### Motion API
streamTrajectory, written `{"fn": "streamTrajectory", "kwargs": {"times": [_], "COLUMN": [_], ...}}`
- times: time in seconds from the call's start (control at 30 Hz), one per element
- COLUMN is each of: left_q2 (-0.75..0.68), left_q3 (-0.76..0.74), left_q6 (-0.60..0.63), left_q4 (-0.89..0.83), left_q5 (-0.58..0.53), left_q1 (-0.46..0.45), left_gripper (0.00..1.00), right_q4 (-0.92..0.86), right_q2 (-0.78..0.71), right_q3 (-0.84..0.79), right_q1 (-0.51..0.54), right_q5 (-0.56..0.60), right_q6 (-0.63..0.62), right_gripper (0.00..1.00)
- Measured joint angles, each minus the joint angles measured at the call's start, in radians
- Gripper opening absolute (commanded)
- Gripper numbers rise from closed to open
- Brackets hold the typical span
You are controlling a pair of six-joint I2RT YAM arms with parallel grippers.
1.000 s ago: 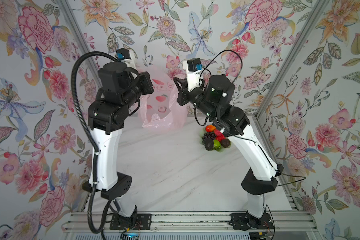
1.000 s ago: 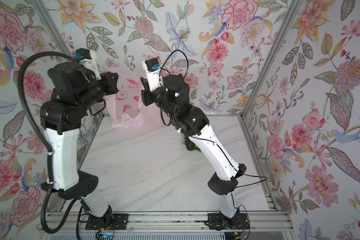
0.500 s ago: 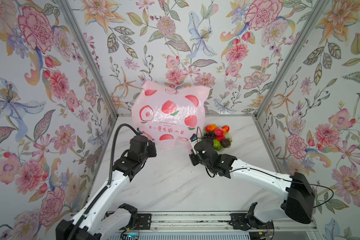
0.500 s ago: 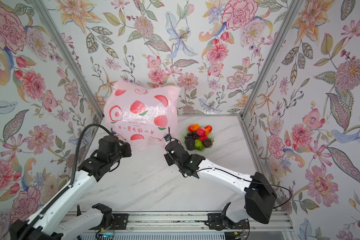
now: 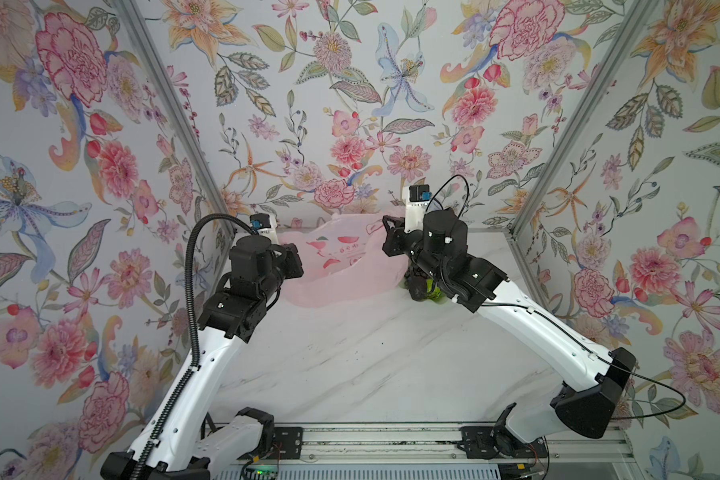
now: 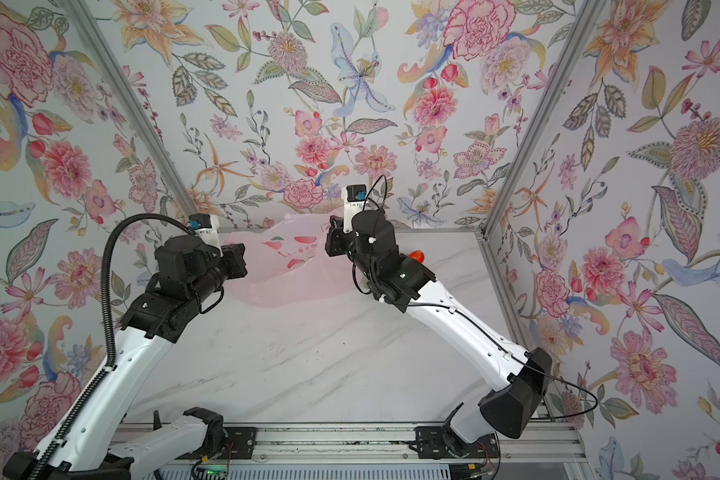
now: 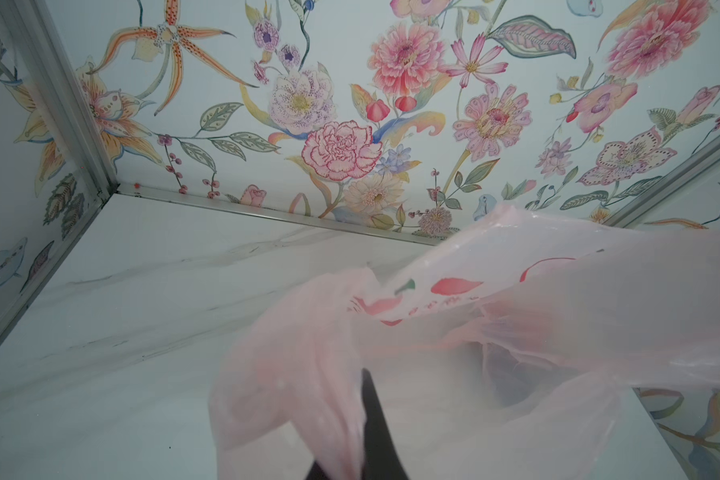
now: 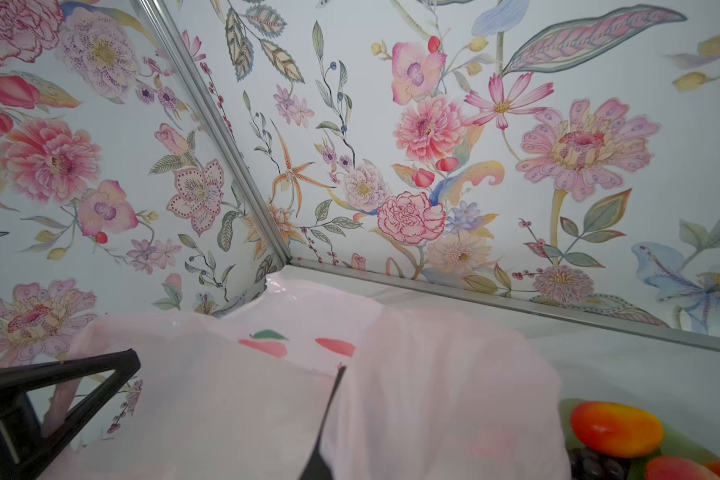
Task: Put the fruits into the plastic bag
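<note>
Both grippers hold film while the fruits lie outside it. The right gripper moves down partway toward the tabletop and releases the bag's edge above it next.
The pink translucent plastic bag (image 5: 341, 270) (image 6: 283, 272) hangs slack between my two grippers at the back of the table, its lower part in the air above the marble. My left gripper (image 5: 294, 262) (image 6: 238, 262) is shut on the bag's left edge; in the left wrist view the film (image 7: 516, 316) bunches around that gripper (image 7: 360, 415). My right gripper (image 5: 387, 241) (image 6: 332, 243) is shut on the bag's right edge (image 8: 433, 374), the gripper (image 8: 331, 399) pinching it. The fruits (image 5: 420, 289) lie piled right of the bag, mostly hidden under my right arm; an orange mango (image 8: 616, 428) (image 6: 416, 254) and dark grapes (image 8: 591, 463) show.
The fruits sit in a pale green dish (image 8: 682, 442) near the back wall, right of centre. Floral walls with metal corner posts (image 5: 175, 124) close in the back and sides. The bare marble tabletop (image 5: 371, 365) stretches toward the front rail.
Half a second ago both arms were low and the bag ballooned tall; now the arms have lifted again and the bag sags lower and flatter between them. Both grips stay shut.
</note>
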Motion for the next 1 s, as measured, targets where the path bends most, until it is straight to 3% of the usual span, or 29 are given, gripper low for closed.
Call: {"fn": "streamTrajectory", "kwargs": {"times": [0.13, 0.27, 0.37, 0.53, 0.67, 0.77, 0.83, 1.0], "left_q2": [-0.050, -0.089, -0.098, -0.118, -0.214, -0.303, -0.359, -0.409], "left_q3": [-0.129, -0.156, -0.117, 0.021, 0.037, -0.064, -0.214, -0.567], "left_q6": [-0.005, -0.004, -0.003, 0.003, 0.007, -0.028, -0.083, -0.245], "left_q4": [-0.030, -0.069, -0.094, -0.100, -0.059, -0.019, 0.014, 0.000], "left_q5": [0.013, 0.009, -0.019, -0.108, -0.153, -0.138, -0.103, -0.006], "left_q1": [0.000, 0.001, 0.005, 0.008, 0.008, 0.008, 0.007, 0.007], "left_gripper": [0.00, 0.00, 0.00, 0.00, 0.00, 0.00, 0.00, 0.00], "right_q4": [-0.007, -0.028, -0.045, -0.024, 0.038, 0.085, 0.098, 0.076], "right_q2": [0.030, 0.087, 0.154, 0.257, 0.222, 0.151, 0.116, 0.172], "right_q3": [-0.118, -0.153, -0.062, 0.228, 0.269, 0.141, 0.006, -0.220], "right_q1": [-0.008, -0.009, -0.008, 0.006, 0.019, 0.010, -0.010, -0.086], "right_q5": [-0.035, -0.069, -0.104, -0.164, -0.208, -0.244, -0.261, -0.277], "right_q6": [0.026, 0.051, 0.053, -0.008, -0.057, -0.077, -0.079, -0.039], "right_gripper": [0.00, 0.00, 0.00, 0.00, 0.00, 0.00, 0.00, 0.00]}}
